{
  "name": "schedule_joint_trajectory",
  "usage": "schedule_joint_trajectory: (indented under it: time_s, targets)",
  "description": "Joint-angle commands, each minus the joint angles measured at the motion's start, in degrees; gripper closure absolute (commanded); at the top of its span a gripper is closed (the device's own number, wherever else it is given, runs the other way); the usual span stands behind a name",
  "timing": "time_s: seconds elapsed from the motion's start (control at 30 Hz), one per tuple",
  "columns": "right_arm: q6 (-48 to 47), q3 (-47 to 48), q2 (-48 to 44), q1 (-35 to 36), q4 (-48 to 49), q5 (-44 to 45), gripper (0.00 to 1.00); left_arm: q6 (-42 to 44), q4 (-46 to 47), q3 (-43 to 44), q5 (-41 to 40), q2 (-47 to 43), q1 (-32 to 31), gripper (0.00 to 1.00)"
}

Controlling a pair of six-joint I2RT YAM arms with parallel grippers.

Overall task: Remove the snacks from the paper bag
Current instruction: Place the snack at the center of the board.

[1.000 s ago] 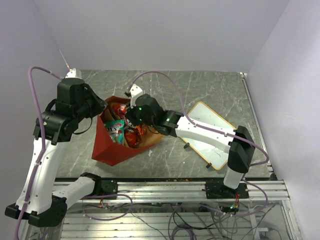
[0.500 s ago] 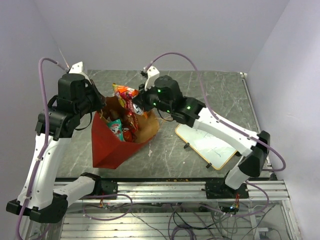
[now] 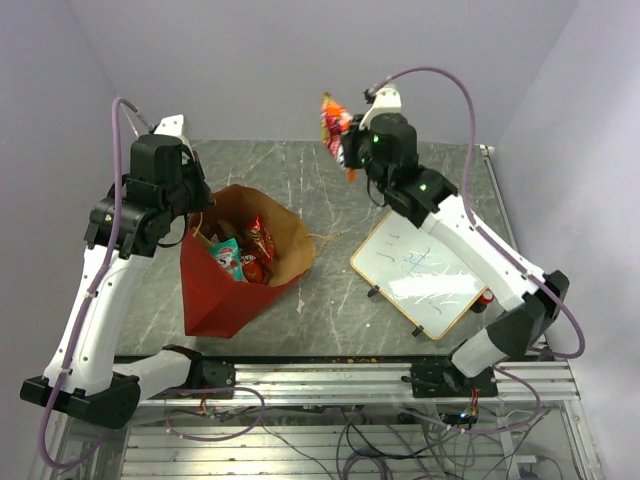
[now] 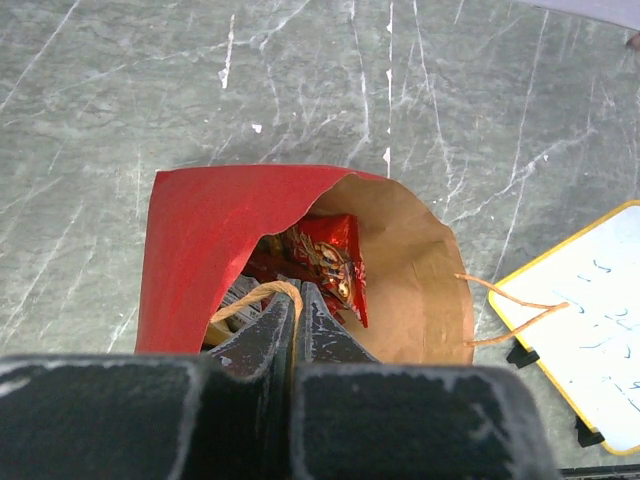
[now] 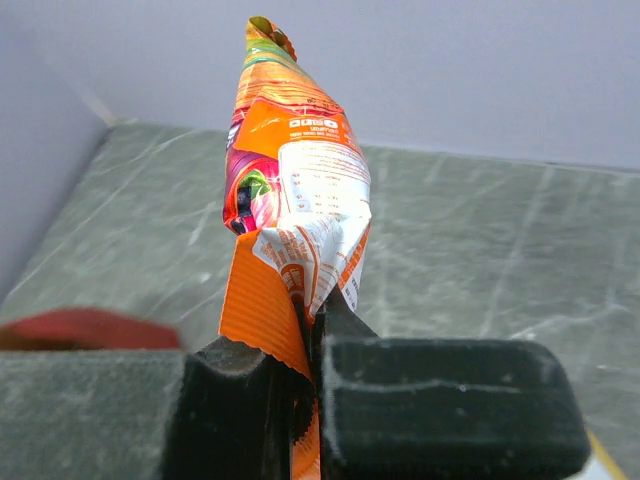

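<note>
The bare marble beyond the whiteboard (image 5: 508,272) is clear for the orange snack packet. I need to tilt my right gripper down and lower it toward that part next.
The paper bag (image 3: 225,290), red outside and brown inside, lies open on the table's left. Red and teal snack packets (image 3: 243,255) show inside it. My left gripper (image 3: 192,222) is shut on the bag's string handle (image 4: 262,292) at the bag's left rim; the bag mouth (image 4: 410,270) and a red packet (image 4: 330,262) lie below it. My right gripper (image 3: 345,150) is raised high over the back of the table, shut on the crimped end of an orange snack packet (image 3: 333,127). The packet stands up from the jaws in the right wrist view (image 5: 295,190).
A white whiteboard (image 3: 420,270) with a yellow edge lies right of the bag; its corner shows in the left wrist view (image 4: 590,320). The bag's other string handle (image 4: 515,310) trails on the grey marble table (image 3: 330,200). Walls close in at back and sides.
My right gripper has risen out of the bag and swung up and to the right, carrying the orange packet clear. My left arm has lifted slightly, still holding the handle.
</note>
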Motion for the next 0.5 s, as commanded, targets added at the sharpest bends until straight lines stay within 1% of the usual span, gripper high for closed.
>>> schedule_joint_trajectory:
  time_s: [0.0,0.07,0.1,0.23,0.47]
  targets:
    - [1.20,1.25,5.25,-7.44,6.61,-1.65,1.00,0.68,0.69,2.01,0.46,-0.61,0.07,0.93]
    - [2.85,1.22,8.69,-10.09,8.30,-5.55,1.00,-0.49,0.85,1.36,1.55,-0.92,0.07,0.93]
    - [4.41,2.31,11.08,-11.02,7.64,-7.12,1.00,-0.72,0.78,1.27,2.46,-0.98,0.07,0.93]
    - [9.90,9.38,22.09,-13.84,3.99,-17.24,1.00,-1.01,0.81,0.78,6.32,-1.39,0.07,0.93]
    - [15.01,12.32,34.55,-14.40,14.10,-26.81,1.00,-1.77,4.82,-4.39,13.76,-3.38,0.07,0.93]
